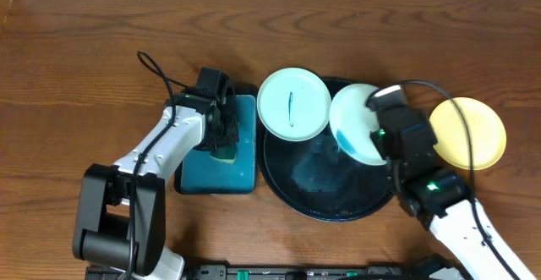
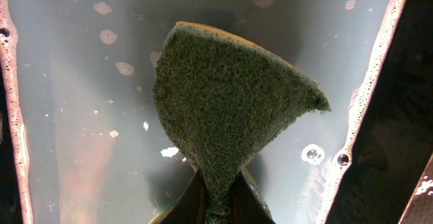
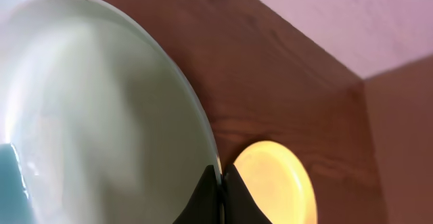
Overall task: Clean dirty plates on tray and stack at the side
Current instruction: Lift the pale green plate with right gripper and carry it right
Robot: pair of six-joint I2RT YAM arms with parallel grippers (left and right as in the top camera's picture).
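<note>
The yellow plate [image 1: 467,133] [image 3: 274,183] lies below my right gripper and to its right in the overhead view, so my right gripper will next move over that plate and go down to let go.
A pale mint plate [image 1: 293,104] with a thin dark scribble lies at the upper left rim of the round black tray [image 1: 330,217]. A second mint plate [image 1: 353,124] [image 3: 95,116] stands tilted above the tray. My right gripper [image 1: 382,121] [image 3: 220,198] is shut on its rim. The yellow plate [image 1: 467,133] [image 3: 274,183] lies flat on the wood to the tray's right. My left gripper [image 1: 225,136] [image 2: 218,207] is shut on a green sponge [image 2: 230,109], held over the water in the rectangular teal tray [image 1: 207,174].
The teal tray's water [image 2: 81,82] carries bubbles, with foam along its edges. The black tray's floor [image 1: 338,187] looks wet. A black cable [image 1: 156,68] loops off the left arm. Bare wood runs along the back of the table.
</note>
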